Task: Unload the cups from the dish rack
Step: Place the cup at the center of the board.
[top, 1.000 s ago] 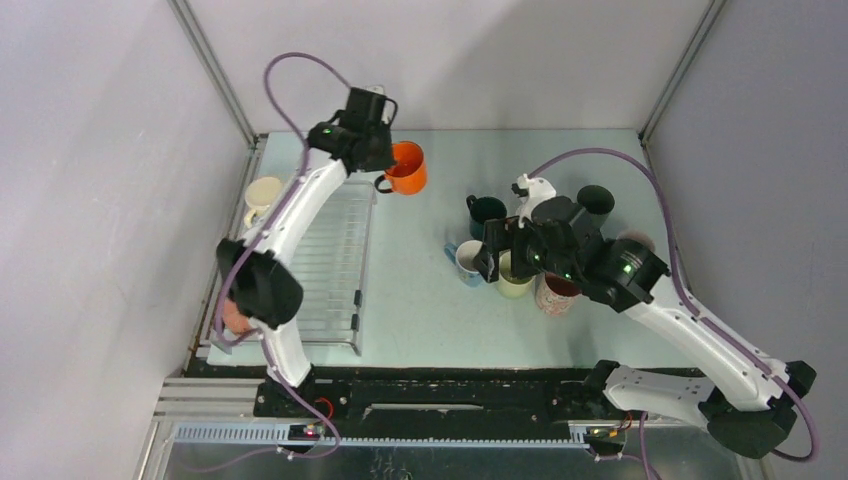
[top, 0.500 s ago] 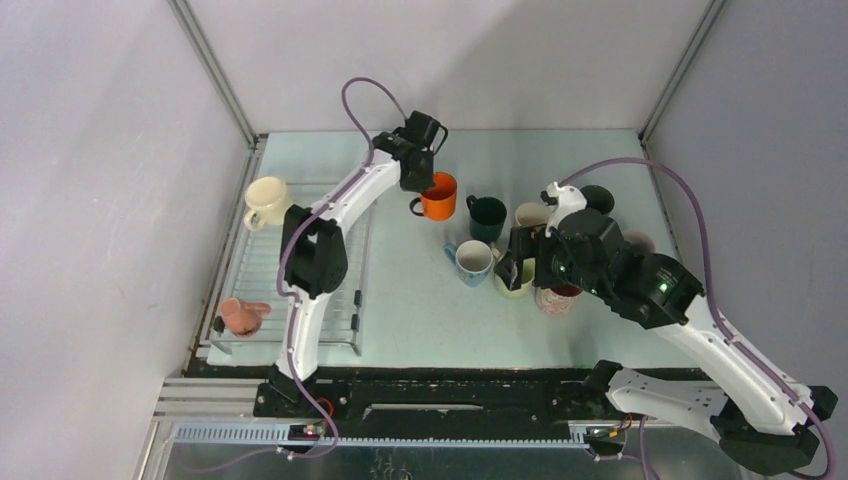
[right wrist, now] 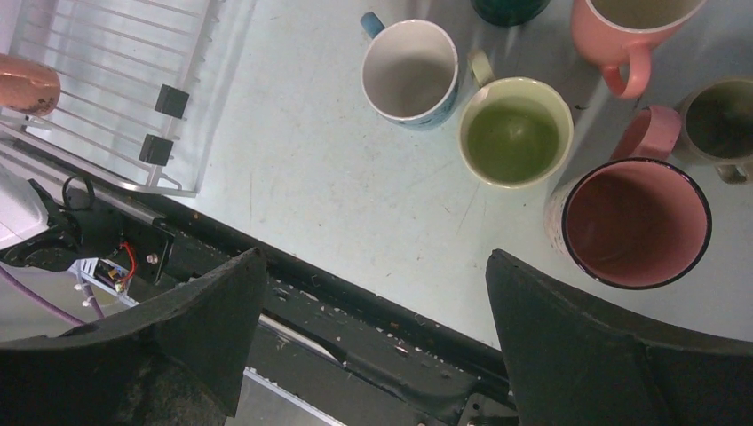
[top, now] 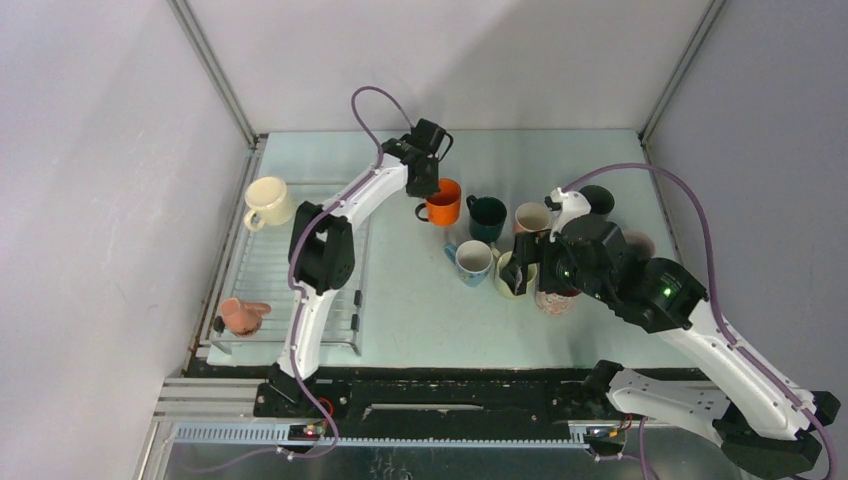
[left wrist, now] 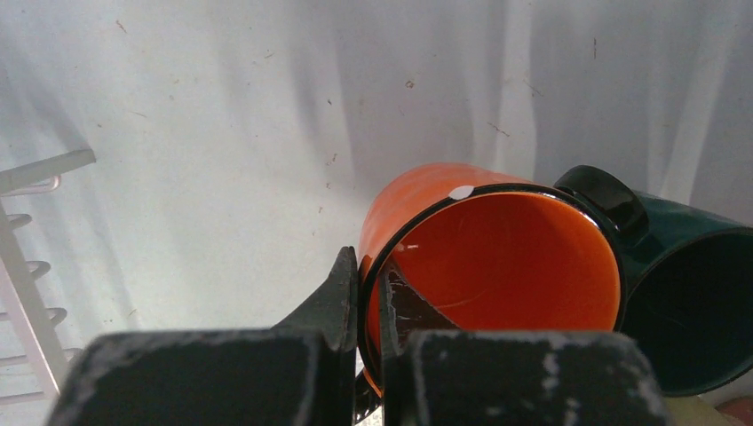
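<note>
The left gripper moves down slightly toward the dark teal mug (top: 487,215) next. It then releases the orange mug's rim, since empty table beside that mug lies below.
My left gripper (top: 427,186) is shut on the rim of an orange mug (top: 441,202), one finger inside and one outside, as the left wrist view (left wrist: 366,266) shows. The orange mug (left wrist: 497,257) sits right beside a dark teal mug (top: 487,215). The wire dish rack (top: 330,250) at the left holds a cream mug (top: 268,200) at its far end and a pink mug (top: 240,315) lying at its near end. My right gripper (top: 525,270) is open and empty above the mug cluster, also in the right wrist view (right wrist: 375,257).
On the table right of the rack stand a light blue mug (right wrist: 408,69), a pale green mug (right wrist: 515,133), a pink mug (right wrist: 622,27), a pink-lined mug (right wrist: 635,222) and a grey mug (right wrist: 719,124). A dark mug (top: 597,200) stands farther back. The table's black front rail (right wrist: 355,302) lies in front of the right gripper.
My left gripper has carried the orange mug rightward from beside the rack to next to the dark teal mug. My right arm has drifted slightly right, still open.
</note>
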Robot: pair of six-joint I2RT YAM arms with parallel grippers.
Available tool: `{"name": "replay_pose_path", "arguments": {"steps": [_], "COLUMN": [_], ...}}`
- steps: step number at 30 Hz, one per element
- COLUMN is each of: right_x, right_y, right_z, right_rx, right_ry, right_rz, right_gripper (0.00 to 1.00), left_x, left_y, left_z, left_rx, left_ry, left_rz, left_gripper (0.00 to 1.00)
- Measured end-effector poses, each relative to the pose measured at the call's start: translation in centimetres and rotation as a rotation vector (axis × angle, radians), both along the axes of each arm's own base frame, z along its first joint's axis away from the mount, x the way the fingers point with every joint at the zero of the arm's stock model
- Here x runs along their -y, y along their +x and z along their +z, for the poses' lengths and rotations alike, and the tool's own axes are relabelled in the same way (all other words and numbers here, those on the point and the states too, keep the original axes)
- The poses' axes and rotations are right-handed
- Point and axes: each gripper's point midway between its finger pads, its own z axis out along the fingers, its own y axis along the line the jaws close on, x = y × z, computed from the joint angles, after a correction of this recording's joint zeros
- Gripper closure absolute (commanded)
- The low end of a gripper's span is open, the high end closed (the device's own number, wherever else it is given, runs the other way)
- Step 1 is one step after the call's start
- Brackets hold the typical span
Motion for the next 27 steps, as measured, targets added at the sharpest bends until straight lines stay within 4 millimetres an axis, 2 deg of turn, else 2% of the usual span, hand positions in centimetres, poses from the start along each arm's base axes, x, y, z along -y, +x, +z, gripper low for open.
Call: {"name": "replay_pose_path", "arguments": {"steps": [15,27], "right_x": [0.3,0.5], "right_y": [0.1,0.0], "right_z": [-0.6,-0.6], "right_rx": [-0.011,-0.01], "right_ry": [-0.008,-0.003], "right_rz": [-0.012,-0.012], "right_gripper": [0.0,0.0], "left_x": [0.6,1.0], "left_y": [-0.1,-0.1], "left_z": [-1.6,-1.7], "left_rx": [-0.027,-0.027], "left_ry": [-0.002,-0.013], "left_rz": [-0.005,-0.011], "left_gripper": [1.0,0.94]}}
